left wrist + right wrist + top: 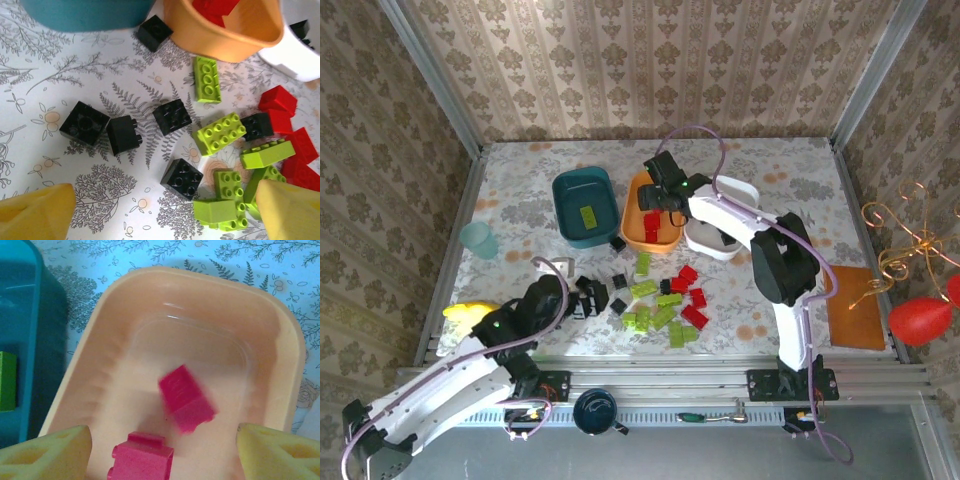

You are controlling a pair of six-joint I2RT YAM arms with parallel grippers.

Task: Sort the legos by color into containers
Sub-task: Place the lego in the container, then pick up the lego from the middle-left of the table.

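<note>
The black brick with sideways studs lies below and outward of my left gripper's fingers. The gripper comes down and outward next, its open fingers astride the brick.
Lime green legos (655, 305), red legos (688, 295) and black legos (617, 283) lie scattered at the table's near middle. Behind them stand the teal tub (570, 200), holding one green brick (588, 217), the orange tub (638, 232) and the white tub (718, 248). My right gripper (162, 455) hangs open over the orange tub (115, 315). Below it one red brick (187, 397) is blurred and another red brick (143, 457) rests on the floor. My left gripper (165, 212) is open low over the table, with a black brick (182, 178) just ahead of its fingers (37, 215).
A pale-blue cup (478, 240) stands at the left edge and a dark round cup (595, 410) sits on the near rail. A brown pad (855, 307) and a red balloon (920, 320) are at the right. Black bricks (85, 123) lie right of my left gripper.
</note>
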